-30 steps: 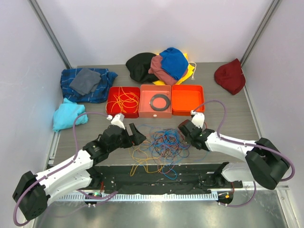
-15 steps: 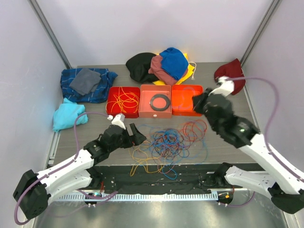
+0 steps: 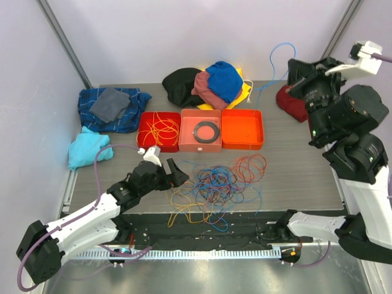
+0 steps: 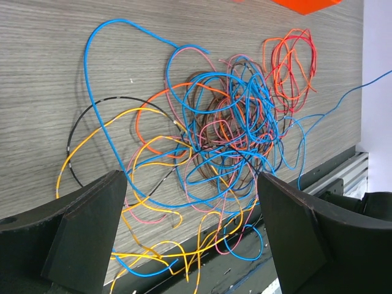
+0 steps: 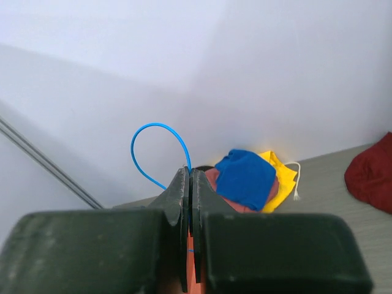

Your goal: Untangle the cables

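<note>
My left gripper lifts over the tangle next, tilting its fingers upward, onto the blue cable's rising part point(image 4: 353, 92), because that part runs clear toward my right gripper.
A tangle of thin blue, orange, red, pink and yellow cables point(image 3: 217, 187) lies on the table's front middle, also in the left wrist view point(image 4: 226, 135). My right gripper point(image 3: 293, 67) is raised high at the back right, shut on a blue cable point(image 3: 277, 54) that arcs above it and trails down toward the tangle; the right wrist view shows its loop point(image 5: 153, 144) above the closed fingers point(image 5: 180, 202). My left gripper point(image 3: 173, 173) is open and empty, low at the tangle's left edge. More orange cables point(image 3: 159, 128) lie in the left red tray.
Three red and orange trays point(image 3: 242, 144) stand in a row mid-table; the middle one holds a black ring point(image 3: 206, 130). Cloth heaps lie at the back point(image 3: 211, 82), a dark red one point(image 3: 288, 101) at back right, blue ones point(image 3: 110, 107) at left.
My right arm has swung up and back from the tangle to high at the back right, pulling a blue cable out with it. The left arm has not moved.
</note>
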Tool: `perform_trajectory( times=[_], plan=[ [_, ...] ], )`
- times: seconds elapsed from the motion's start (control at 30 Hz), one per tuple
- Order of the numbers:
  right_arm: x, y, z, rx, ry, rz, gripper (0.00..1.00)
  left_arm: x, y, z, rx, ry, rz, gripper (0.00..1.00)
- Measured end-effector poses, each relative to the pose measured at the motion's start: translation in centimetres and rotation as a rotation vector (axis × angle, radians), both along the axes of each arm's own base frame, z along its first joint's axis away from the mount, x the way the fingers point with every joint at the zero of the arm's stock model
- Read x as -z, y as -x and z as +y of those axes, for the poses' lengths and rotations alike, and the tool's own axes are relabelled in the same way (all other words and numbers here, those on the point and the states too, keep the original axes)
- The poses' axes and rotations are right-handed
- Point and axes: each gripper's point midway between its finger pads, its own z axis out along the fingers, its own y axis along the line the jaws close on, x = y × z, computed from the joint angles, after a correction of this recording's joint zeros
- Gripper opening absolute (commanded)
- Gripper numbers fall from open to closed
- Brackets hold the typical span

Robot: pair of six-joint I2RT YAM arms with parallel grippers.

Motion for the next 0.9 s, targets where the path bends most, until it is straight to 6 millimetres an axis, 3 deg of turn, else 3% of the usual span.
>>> perform_trajectory(
  times=[0.13, 0.23, 0.4, 0.5, 0.73, 0.9],
  plan=[
    [-2.5, -1.0, 1.2, -0.011, 0.009, -0.034, 0.01, -0.9, -0.4, -0.6, 0.011, 0.015, -0.022, 0.94],
    [-4.1, -1.7, 2.3, -0.037, 0.010, -0.055, 0.01, -3.5, -1.8, -2.0, 0.034, 0.052, -0.083, 0.94],
    [-7.7, -0.8, 2.8, -0.097, -0.032, -0.132, 0.01, -8.3, -3.7, -5.5, 0.096, 0.155, -0.222, 0.95],
    [-9.1, 0.4, 2.1, -0.121, -0.067, -0.171, 0.01, -10.2, -3.2, -8.6, 0.177, 0.200, -0.330, 0.96],
    [-9.6, 1.8, 1.4, -0.149, -0.105, -0.191, 0.01, -11.0, -0.1, -16.3, 0.383, 0.228, -0.554, 1.00],
    [-8.4, 1.5, 2.1, -0.171, -0.105, -0.162, 0.01, -10.2, -2.2, -18.3, 0.342, 0.204, -0.657, 1.00]
  ],
)
